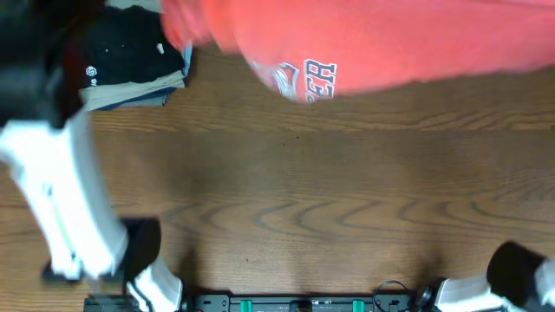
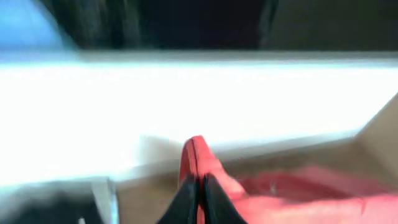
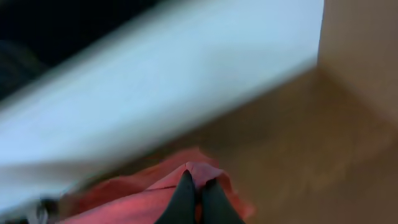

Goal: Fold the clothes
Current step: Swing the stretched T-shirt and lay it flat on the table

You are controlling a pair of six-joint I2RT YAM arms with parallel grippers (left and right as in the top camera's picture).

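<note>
The robot next needs to lower its left gripper and draw it back over the bare near tabletop to let go of the fold it is pinching, since the shirt (image 3: 124, 199) still hangs in the air.
The clothes, a coral-red T-shirt (image 1: 373, 43), hang blurred across the top of the overhead view, with part of the white lettering (image 1: 319, 80) showing at the lower edge. In the left wrist view my left gripper (image 2: 200, 182) is shut on a pinched fold of the red cloth (image 2: 280, 199). My right gripper (image 3: 199, 185) is likewise shut on an edge of the shirt (image 3: 124, 199), which bunches around its black fingertips. Neither gripper's fingers show in the overhead view. Both wrist views are motion-blurred.
A stack of folded garments sits at the back left: a black shirt with a small white logo (image 1: 121, 48) on top of khaki and grey pieces (image 1: 130, 94). The left arm's white link (image 1: 61, 191) crosses the wooden table (image 1: 329, 191). The right arm's base (image 1: 520, 277) is at the front right.
</note>
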